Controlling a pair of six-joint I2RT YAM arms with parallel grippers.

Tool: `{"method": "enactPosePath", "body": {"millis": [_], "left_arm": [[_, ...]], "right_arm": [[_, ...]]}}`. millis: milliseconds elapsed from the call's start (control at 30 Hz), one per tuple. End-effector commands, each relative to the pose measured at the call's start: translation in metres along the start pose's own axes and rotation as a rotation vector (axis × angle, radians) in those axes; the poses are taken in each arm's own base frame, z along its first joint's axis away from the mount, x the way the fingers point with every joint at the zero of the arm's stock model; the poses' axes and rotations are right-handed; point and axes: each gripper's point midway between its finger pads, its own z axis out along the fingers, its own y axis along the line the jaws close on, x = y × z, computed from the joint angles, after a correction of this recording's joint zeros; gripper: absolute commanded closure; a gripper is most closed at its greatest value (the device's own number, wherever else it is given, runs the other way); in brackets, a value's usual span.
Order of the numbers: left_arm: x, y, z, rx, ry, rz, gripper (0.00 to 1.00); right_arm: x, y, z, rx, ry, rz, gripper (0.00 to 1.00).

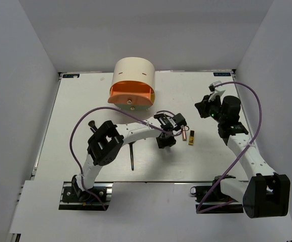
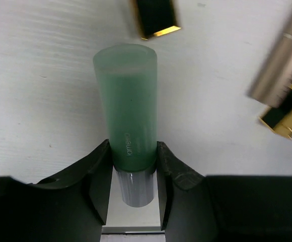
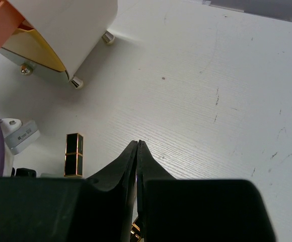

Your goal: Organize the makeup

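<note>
The open orange drawer (image 1: pixel 132 88) is outward and to the left of my left gripper in the top view. My left gripper will next lift outward to release the mint-green tube over the drawer.
The mint-green tube (image 2: pixel 127 101) is held up above the white table, its pale cap (image 2: pixel 134 189) towards the wrist. My left gripper (image 2: pixel 133 147) is shut on the tube just above the cap, both fingers pressed to its sides. In the top view the left gripper (image 1: pixel 167 137) hides the tube. Close by lie a rose-gold tube (image 2: pixel 279 65) and two black-and-gold lipsticks (image 2: pixel 156 17) (image 2: pixel 287 118). My right gripper (image 3: pixel 137 143) is shut and empty above bare table, right of a lipstick (image 3: pixel 74 155). In the top view the right gripper (image 1: pixel 203 108) sits at the right.
The round cream box (image 1: pixel 132 75) with its orange drawer (image 1: pixel 130 95) pulled open stands at the back centre. A thin black stick brush (image 1: pixel 132 157) lies near the front, by the left arm. A small black brush end (image 1: pixel 91 123) shows left of that arm.
</note>
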Motion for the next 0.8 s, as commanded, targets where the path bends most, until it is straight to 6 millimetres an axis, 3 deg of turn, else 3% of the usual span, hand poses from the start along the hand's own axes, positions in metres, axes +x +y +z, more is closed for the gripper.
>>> {"method": "enactPosePath", "body": {"millis": [0, 67, 100, 167, 233, 267, 300, 333, 367, 400, 433, 467, 533, 600, 767], "left_arm": [[-0.020, -0.028, -0.062, 0.154, -0.108, 0.095, 1.00], [-0.024, -0.030, -0.081, 0.203, -0.142, 0.160, 1.00], [-0.026, -0.034, -0.105, 0.265, -0.164, 0.183, 1.00], [-0.031, -0.029, -0.120, 0.301, -0.197, 0.232, 1.00], [-0.044, -0.032, -0.156, 0.405, -0.269, 0.251, 1.00], [-0.047, -0.026, -0.158, 0.433, -0.296, 0.350, 1.00], [-0.055, -0.027, -0.192, 0.547, -0.346, 0.397, 1.00], [-0.065, -0.041, -0.217, 0.673, -0.431, 0.443, 1.00], [-0.073, -0.037, -0.230, 0.693, -0.531, 0.584, 1.00], [-0.073, -0.022, -0.227, 0.662, -0.568, 0.670, 1.00], [-0.094, -0.025, -0.276, 0.749, -0.734, 0.649, 1.00], [-0.116, -0.011, -0.286, 0.658, -0.848, 0.649, 1.00], [-0.141, 0.007, -0.321, 0.609, -0.996, 0.680, 1.00], [-0.158, 0.018, -0.342, 0.555, -1.077, 0.687, 1.00], [-0.183, 0.033, -0.360, 0.423, -1.208, 0.814, 1.00]], "right_arm": [[-0.019, 0.001, -0.004, -0.003, -0.061, -0.026, 0.93], [-0.020, 0.001, -0.004, -0.002, -0.063, -0.026, 0.93], [-0.021, 0.001, -0.004, -0.003, -0.066, -0.028, 0.94], [-0.022, 0.000, -0.004, 0.000, -0.067, -0.028, 0.94], [-0.022, -0.001, -0.004, 0.001, -0.068, -0.027, 0.94], [-0.021, -0.002, -0.004, 0.006, -0.065, -0.027, 0.94], [-0.021, -0.003, -0.005, 0.004, -0.067, -0.028, 0.95], [-0.021, -0.002, -0.004, 0.003, -0.065, -0.028, 0.95], [-0.020, -0.001, -0.004, -0.002, -0.063, -0.028, 0.95], [-0.021, -0.001, -0.004, -0.002, -0.065, -0.028, 0.95], [-0.021, -0.001, -0.004, -0.002, -0.065, -0.028, 0.95], [-0.021, -0.002, -0.004, -0.002, -0.067, -0.032, 0.95], [-0.022, -0.001, -0.004, -0.005, -0.066, -0.035, 0.95], [-0.022, -0.001, -0.004, -0.006, -0.068, -0.036, 0.95], [-0.021, 0.001, -0.003, -0.020, -0.070, -0.031, 0.95]]}}
